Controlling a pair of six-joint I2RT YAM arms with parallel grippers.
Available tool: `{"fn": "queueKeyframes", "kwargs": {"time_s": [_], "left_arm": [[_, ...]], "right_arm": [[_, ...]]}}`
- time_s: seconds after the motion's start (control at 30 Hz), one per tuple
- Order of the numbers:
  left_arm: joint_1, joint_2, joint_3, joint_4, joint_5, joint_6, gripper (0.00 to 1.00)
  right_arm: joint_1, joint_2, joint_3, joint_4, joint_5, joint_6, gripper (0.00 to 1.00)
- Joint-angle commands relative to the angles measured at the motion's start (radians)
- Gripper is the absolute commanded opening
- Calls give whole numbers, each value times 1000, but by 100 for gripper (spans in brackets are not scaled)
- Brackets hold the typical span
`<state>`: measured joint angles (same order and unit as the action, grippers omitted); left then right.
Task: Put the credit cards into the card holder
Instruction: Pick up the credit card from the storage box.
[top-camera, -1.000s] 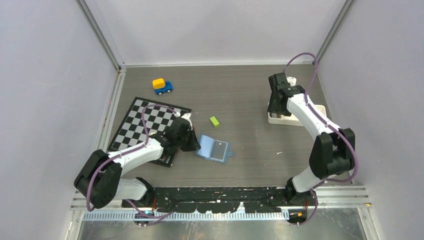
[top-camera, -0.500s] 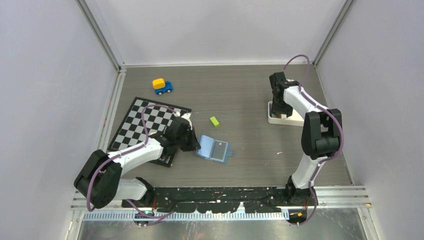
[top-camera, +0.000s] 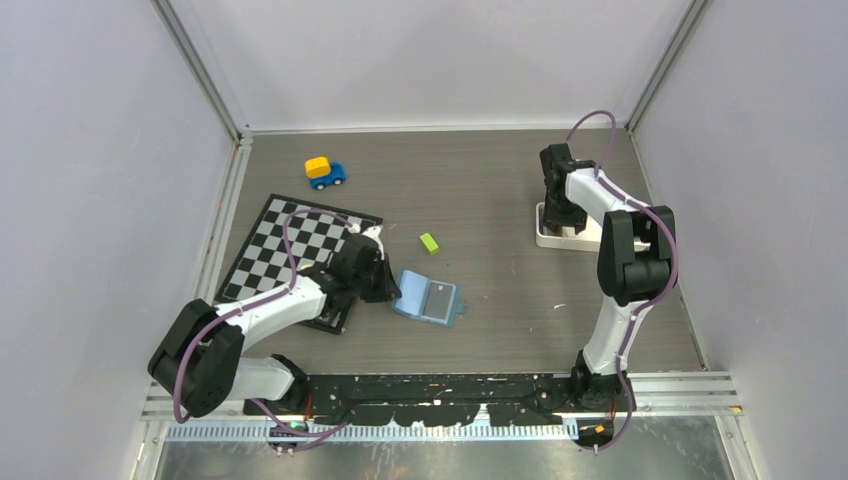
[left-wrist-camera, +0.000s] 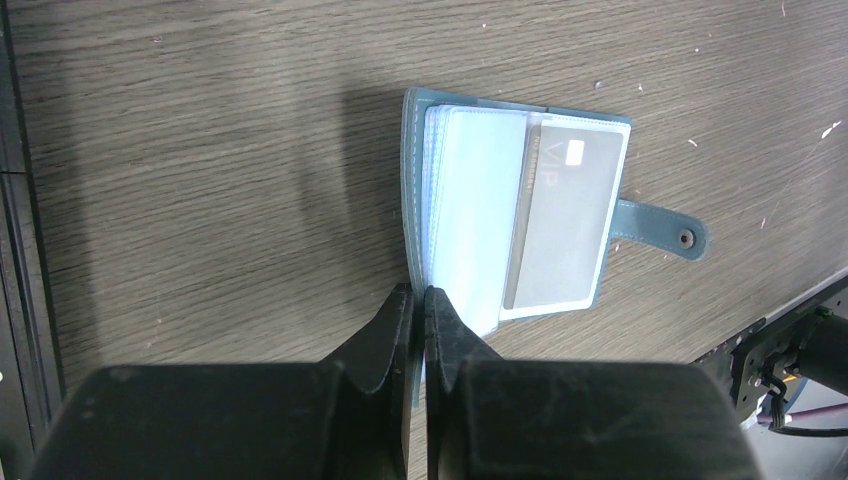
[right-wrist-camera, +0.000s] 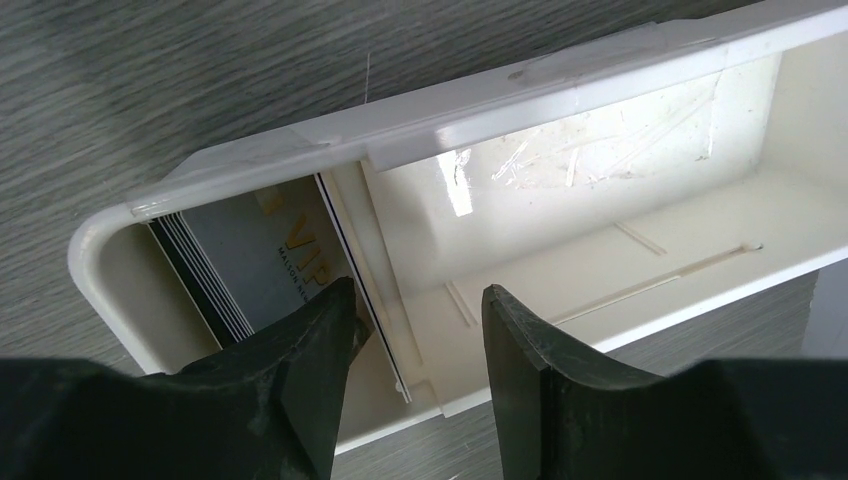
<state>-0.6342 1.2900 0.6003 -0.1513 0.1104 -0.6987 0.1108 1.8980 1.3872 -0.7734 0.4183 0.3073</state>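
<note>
I will keep my right gripper where it is in the tray (right-wrist-camera: 480, 110) next and close its fingers onto the leaning card's upper edge (right-wrist-camera: 374, 310), because that card already stands between them.
The teal-blue card holder (left-wrist-camera: 470, 220) lies open on the table, one grey credit card (left-wrist-camera: 565, 220) tucked in its right-hand slot. My left gripper (left-wrist-camera: 420, 295) is shut on the near edge of its left cover; from above it sits at the holder's (top-camera: 432, 300) left side. My right gripper (right-wrist-camera: 415, 300) stands open, tips dipped into the left end of the white tray (right-wrist-camera: 480, 110). A stack of credit cards (right-wrist-camera: 270, 260) stands on edge there. The left finger is against the stack, and one card (right-wrist-camera: 365, 260) leans apart between the fingers, untouched by the right finger.
A black-and-white chessboard (top-camera: 290, 250) lies under my left arm. A lime-green block (top-camera: 429, 242) sits just behind the holder, and a blue and yellow toy car (top-camera: 324, 172) is farther back. The tray (top-camera: 575, 246) is near the right wall.
The right arm's elbow has swung in toward the tray and now stands upright, with the gripper still over the tray's left end. The left arm and the card holder have not moved.
</note>
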Motion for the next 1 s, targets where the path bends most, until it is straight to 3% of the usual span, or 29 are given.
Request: {"fn": "queueKeyframes", "kwargs": {"time_s": [0.0,0.57,0.87,0.97], "left_arm": [[5,-3,14,-3,13,11,0],[5,7,13,5,25,7,0],[5,7,10,3,25,5,0],[5,8,10,3,23,5,0]], "right_arm": [[-3,-31,42,14,41,-16,54],[-4,-87,52,2,60,-19,38],[-4,-86,55,0,17,-22,15],[-4,-96,60,-7,4,-21,13]]}}
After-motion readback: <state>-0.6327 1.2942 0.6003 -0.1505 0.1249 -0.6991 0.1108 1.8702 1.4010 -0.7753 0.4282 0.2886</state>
